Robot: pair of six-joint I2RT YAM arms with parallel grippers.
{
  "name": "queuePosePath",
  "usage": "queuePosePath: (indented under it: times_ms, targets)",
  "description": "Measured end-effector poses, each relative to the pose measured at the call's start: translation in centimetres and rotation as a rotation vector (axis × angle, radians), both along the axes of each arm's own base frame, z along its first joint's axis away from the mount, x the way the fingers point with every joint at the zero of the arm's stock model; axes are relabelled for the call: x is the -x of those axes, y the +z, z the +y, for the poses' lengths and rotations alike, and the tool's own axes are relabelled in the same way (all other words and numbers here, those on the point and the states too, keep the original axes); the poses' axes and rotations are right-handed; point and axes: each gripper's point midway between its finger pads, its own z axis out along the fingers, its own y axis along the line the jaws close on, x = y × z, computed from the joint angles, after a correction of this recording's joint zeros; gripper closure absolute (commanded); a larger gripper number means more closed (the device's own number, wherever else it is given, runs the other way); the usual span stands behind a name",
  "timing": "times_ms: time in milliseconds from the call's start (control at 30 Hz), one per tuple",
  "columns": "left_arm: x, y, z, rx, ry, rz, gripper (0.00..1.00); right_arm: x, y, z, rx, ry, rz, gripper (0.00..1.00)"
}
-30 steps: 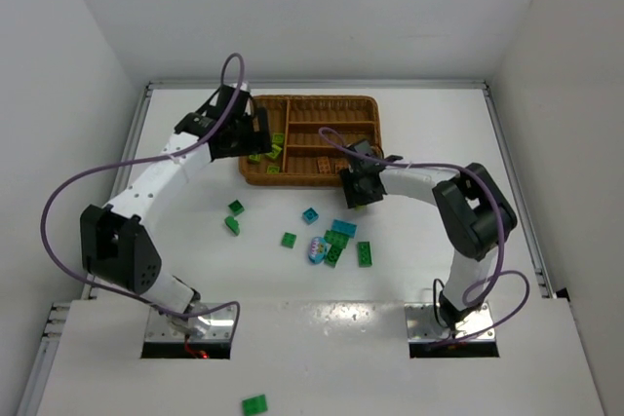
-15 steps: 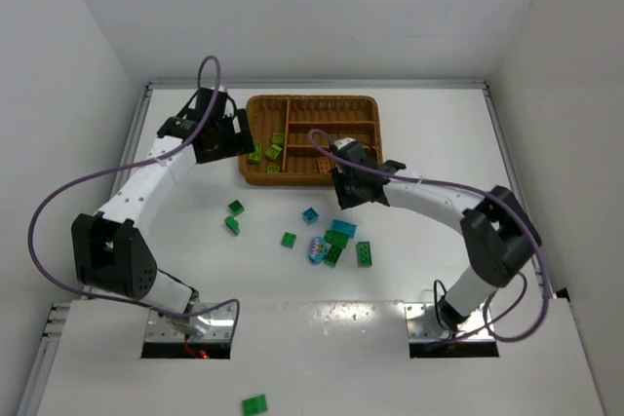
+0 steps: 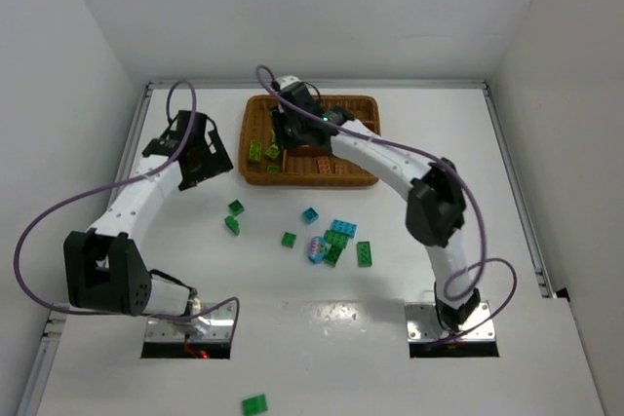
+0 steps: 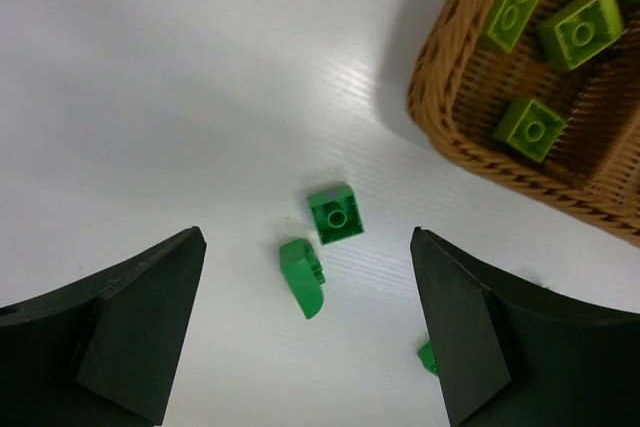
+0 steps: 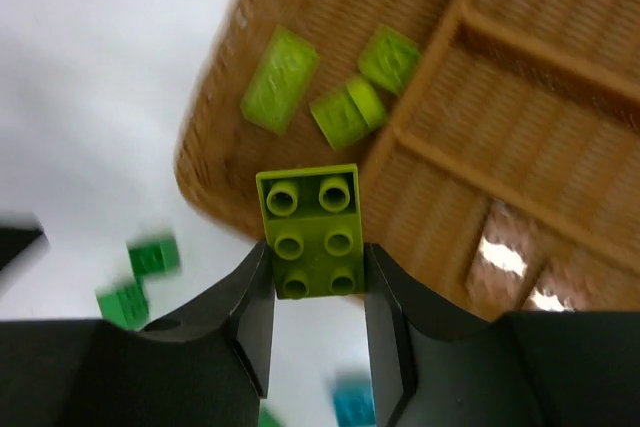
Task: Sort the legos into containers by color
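I should lower my left gripper and draw it back onto the curved dark green brick [image 3: 232,225] [image 4: 303,277], because that piece is below its open fingers and nearer my base.
The brown wicker tray [image 3: 331,181] lies at the back centre. My right gripper [image 5: 318,277] is shut on a lime green brick [image 5: 311,232] and holds it above the near edge of the tray's narrow left section; the gripper also shows in the top view [image 3: 285,133]. Four lime bricks [image 3: 255,151] lie in that section. My left gripper [image 3: 207,158] is open and empty, left of the tray. Below it lie two dark green bricks [image 4: 336,214], apart from its fingers [image 4: 150,307]. Orange-brown bricks [image 3: 322,165] lie in a long section.
Loose bricks lie in front of the tray: dark green [image 3: 236,208], [image 3: 289,239], teal [image 3: 310,214], [image 3: 343,229], and a green cluster [image 3: 336,245] with a pastel piece [image 3: 316,249]. One green brick [image 3: 254,403] lies on the near shelf. Walls enclose the table.
My right arm swung from in front of the tray up and left to over its left section, with the lime brick. My left gripper drew back left, away from the tray.
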Motion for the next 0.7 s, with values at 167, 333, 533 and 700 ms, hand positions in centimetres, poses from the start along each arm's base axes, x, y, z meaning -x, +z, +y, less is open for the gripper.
queuePosePath:
  times_ms: [167, 333, 533, 700]
  targets:
    - [2.5, -2.9, 0.0, 0.019, 0.02, 0.073, 0.09, -4.2, -1.6, 4.5, -0.031, 0.02, -0.015, 0.7]
    - [5.6, -6.9, -0.8, 0.076, 0.025, 0.176, 0.08, -5.4, -4.4, 6.5, -0.037, 0.039, 0.018, 0.25]
    - [6.9, -9.2, -1.9, 0.122, 0.015, 0.209, 0.14, -5.1, -4.6, 6.5, -0.042, 0.05, 0.025, 0.25]
    - [6.6, -10.4, -3.3, 0.143, -0.008, 0.218, 0.25, -2.4, -2.7, 2.9, -0.004, 0.018, 0.025, 0.25]
